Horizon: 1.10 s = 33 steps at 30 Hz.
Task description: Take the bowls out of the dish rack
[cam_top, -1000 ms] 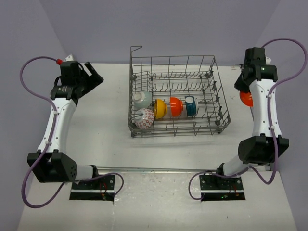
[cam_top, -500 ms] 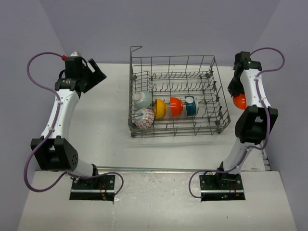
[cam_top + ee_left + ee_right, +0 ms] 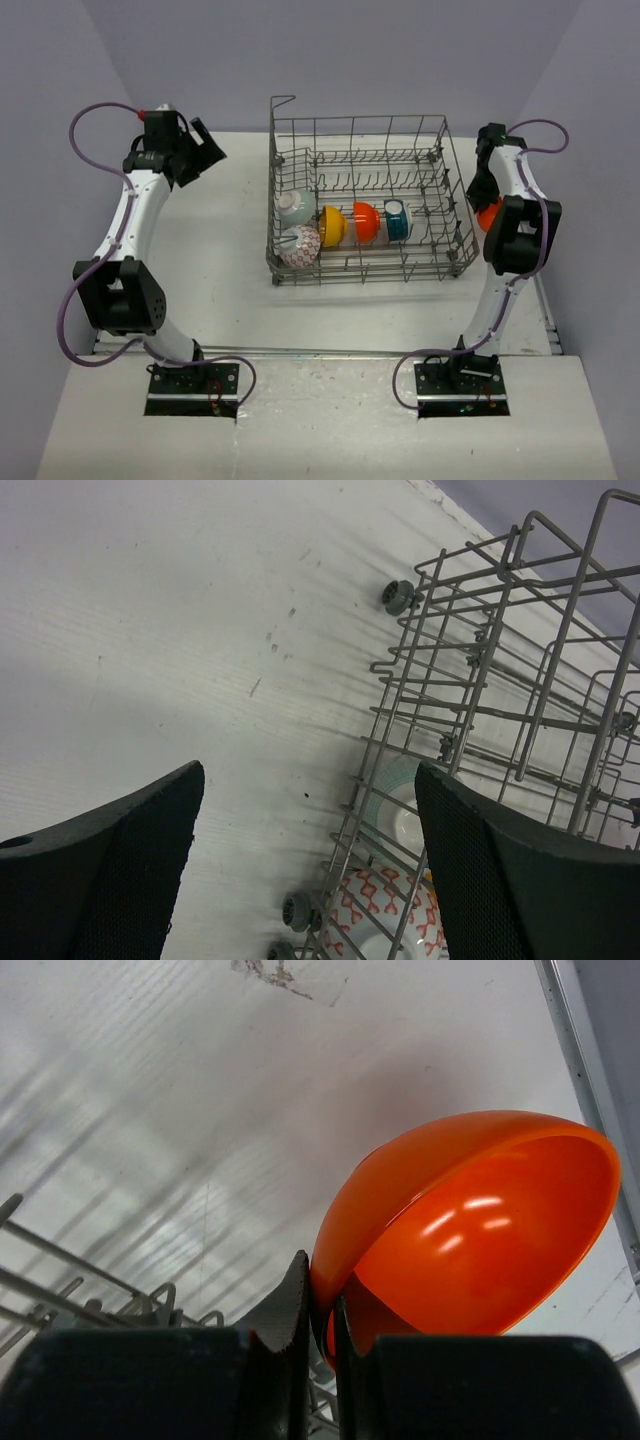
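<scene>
I need to lower the second orange bowl away from the rack with my right gripper, then let go of the bowl's rim.
The grey wire dish rack (image 3: 366,150) stands mid-table. It holds a pale white-green bowl (image 3: 293,208), a white red-patterned bowl (image 3: 299,245), a yellow bowl (image 3: 331,226), an orange bowl (image 3: 365,222) and a teal-blue bowl (image 3: 396,220). My right gripper (image 3: 322,1305) is shut on the rim of a second orange bowl (image 3: 470,1220), held right of the rack (image 3: 489,214). My left gripper (image 3: 205,150) is open and empty, left of the rack. In the left wrist view its fingers (image 3: 120,870) frame the rack's corner (image 3: 480,660), the pale bowl (image 3: 398,805) and the patterned bowl (image 3: 385,920).
The white table (image 3: 210,260) ends at a metal rail (image 3: 330,352) in front of the arm bases. Its right edge (image 3: 545,300) lies close beside my right arm. Purple walls close in the back and sides.
My right arm has swung back and folded up, carrying the orange bowl nearer the rack's right side. My left gripper has moved right and back, closer to the rack.
</scene>
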Motion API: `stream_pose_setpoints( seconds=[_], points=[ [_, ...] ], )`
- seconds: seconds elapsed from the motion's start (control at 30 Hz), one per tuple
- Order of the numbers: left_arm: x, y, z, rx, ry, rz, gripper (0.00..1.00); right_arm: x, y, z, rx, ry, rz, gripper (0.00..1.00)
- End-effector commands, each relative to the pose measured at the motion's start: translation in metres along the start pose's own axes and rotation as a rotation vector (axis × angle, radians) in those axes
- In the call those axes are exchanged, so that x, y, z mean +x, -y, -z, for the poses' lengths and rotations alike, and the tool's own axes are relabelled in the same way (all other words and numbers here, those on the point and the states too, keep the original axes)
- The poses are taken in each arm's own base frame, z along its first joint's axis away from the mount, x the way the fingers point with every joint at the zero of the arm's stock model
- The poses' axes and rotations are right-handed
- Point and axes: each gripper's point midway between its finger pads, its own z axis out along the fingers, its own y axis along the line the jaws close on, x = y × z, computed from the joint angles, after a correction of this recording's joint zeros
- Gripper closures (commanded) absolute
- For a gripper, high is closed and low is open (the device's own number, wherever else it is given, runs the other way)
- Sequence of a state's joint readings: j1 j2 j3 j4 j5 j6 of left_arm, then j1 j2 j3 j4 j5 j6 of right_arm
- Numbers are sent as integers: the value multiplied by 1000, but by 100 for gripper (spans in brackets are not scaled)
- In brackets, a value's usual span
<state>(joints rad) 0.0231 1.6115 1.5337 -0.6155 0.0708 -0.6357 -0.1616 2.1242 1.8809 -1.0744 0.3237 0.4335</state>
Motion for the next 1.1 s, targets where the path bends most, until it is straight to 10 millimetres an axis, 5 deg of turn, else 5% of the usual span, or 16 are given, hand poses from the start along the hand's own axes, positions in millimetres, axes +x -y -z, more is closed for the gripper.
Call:
stream_pose_setpoints(
  seconds=[0.0, 0.63, 0.77, 1.07],
  points=[
    [-18, 20, 3, 61, 44, -12, 14, -27, 6, 0, 15, 73, -45, 100],
    [-21, 26, -14, 81, 30, -8, 14, -35, 11, -42, 58, 11, -58, 99],
    [-19, 25, -15, 81, 26, -8, 14, -33, 10, -44, 58, 3, -57, 91],
    [-20, 26, -12, 85, 30, -7, 13, -41, 9, -25, 20, 39, -74, 55]
  ],
)
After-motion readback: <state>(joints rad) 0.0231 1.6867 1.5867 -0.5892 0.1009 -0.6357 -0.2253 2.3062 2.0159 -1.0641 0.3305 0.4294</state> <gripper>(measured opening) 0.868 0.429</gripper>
